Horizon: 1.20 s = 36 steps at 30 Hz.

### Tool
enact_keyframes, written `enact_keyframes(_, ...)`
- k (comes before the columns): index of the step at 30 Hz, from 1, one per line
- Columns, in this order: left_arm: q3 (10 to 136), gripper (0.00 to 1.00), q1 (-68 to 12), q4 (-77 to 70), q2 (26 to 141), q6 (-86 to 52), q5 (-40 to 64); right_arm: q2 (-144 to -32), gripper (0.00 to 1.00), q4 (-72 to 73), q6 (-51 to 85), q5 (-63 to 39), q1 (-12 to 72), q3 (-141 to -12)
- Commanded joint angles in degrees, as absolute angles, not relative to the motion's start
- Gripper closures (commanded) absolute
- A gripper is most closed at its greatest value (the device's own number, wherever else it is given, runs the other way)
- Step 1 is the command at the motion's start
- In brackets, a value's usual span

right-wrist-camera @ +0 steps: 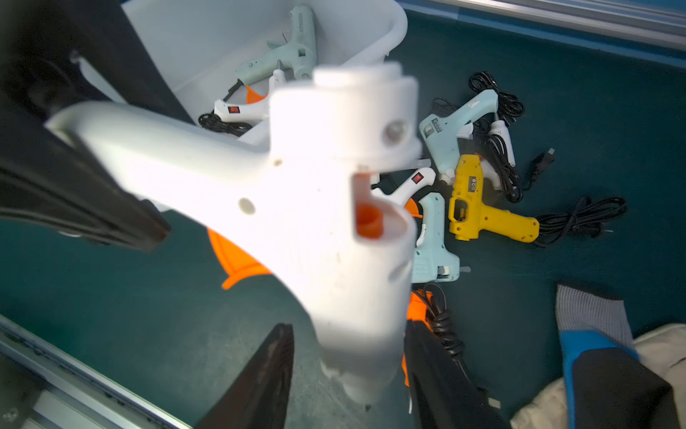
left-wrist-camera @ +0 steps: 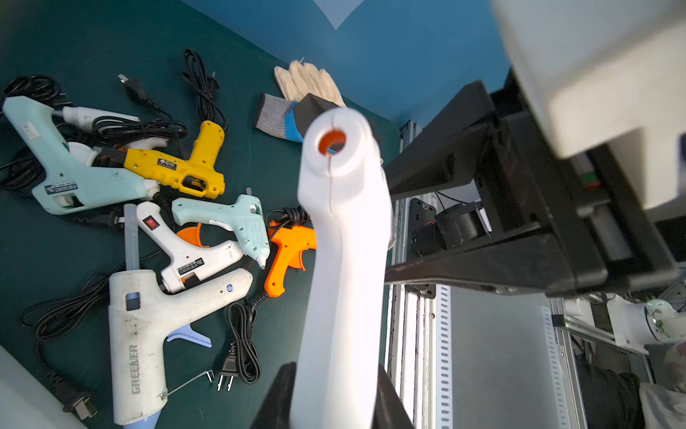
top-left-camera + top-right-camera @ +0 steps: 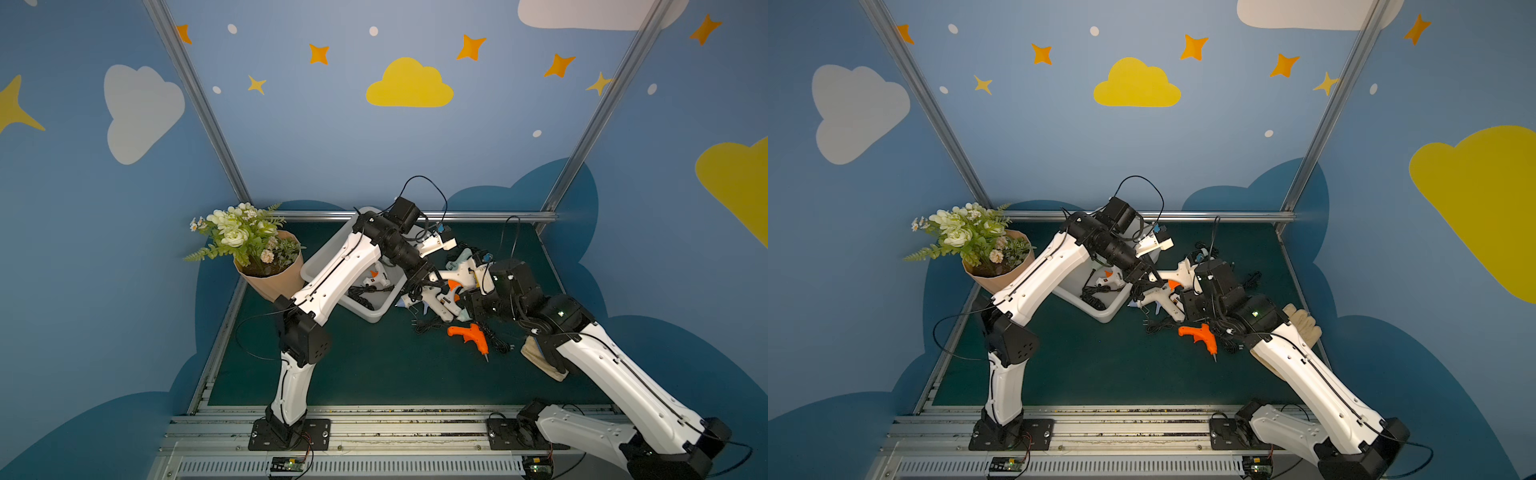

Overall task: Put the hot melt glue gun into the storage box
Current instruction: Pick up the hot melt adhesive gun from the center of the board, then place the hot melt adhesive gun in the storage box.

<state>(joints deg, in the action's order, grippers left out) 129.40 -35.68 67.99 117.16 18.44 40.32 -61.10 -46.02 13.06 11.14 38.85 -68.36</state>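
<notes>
The robot's left hand has to carry the white glue gun (image 3: pixel 1177 272) toward the potted plant next, then down into the storage box (image 3: pixel 1092 265), and then let go of it, because it still hangs outside the box's rim.
A white hot melt glue gun (image 2: pixel 345 230) with an orange trigger (image 3: pixel 454 285) hangs above the green mat, just right of the storage box (image 3: pixel 370 318). My left gripper (image 2: pixel 336 367) is shut on its handle, both fingers pressed against the white plastic. My right gripper (image 1: pixel 349 328) stands open around the gun's barrel end (image 1: pixel 356 334), with a clear gap at one finger (image 1: pixel 267 371). In both top views the two grippers meet at this gun (image 3: pixel 1177 272). The white storage box (image 1: pixel 393 33) holds a pale blue gun (image 1: pixel 293 55) and a small white one (image 1: pixel 241 107).
A pile of glue guns and black cords lies on the mat: yellow (image 2: pixel 178 167), pale blue (image 2: pixel 67 167), a large white one (image 2: pixel 141 323), orange (image 3: pixel 469 336). Work gloves (image 2: pixel 308 81) lie near the right arm. A potted plant (image 3: pixel 270 282) stands left of the box.
</notes>
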Motion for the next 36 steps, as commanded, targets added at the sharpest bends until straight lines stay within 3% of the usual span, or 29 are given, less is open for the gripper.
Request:
enact_keyframes(1,126.6,0.97,-33.0,62.1,113.6,12.9,41.0,-58.2,0.31,-45.1,13.9,14.1,39.3,-68.7)
enact_keyframes(3,122.4,0.97,-31.0,56.8,111.1,9.5,40.8,-56.6,0.22,-43.9,14.2,15.2,39.3,-67.4)
enact_keyframes(4,120.2,0.97,-30.2,54.1,109.8,7.8,40.4,-55.7,0.07,-43.4,14.3,15.7,39.4,-66.6)
enact_keyframes(5,117.6,0.97,-29.1,50.9,108.4,5.7,39.6,-54.7,0.02,-42.4,14.5,16.2,39.4,-65.7)
enact_keyframes(10,105.9,0.97,-22.7,37.7,102.2,-5.6,34.5,-51.0,0.02,-42.1,15.8,17.5,39.3,-64.2)
enact_keyframes(16,97.5,0.97,-16.6,32.8,99.2,-13.6,24.1,-50.3,0.02,-45.3,18.5,18.8,39.4,-65.1)
enact_keyframes(36,101.7,0.97,-13.4,33.3,115.0,-17.7,11.4,-47.1,0.02,-43.9,20.9,24.2,39.3,-61.9)
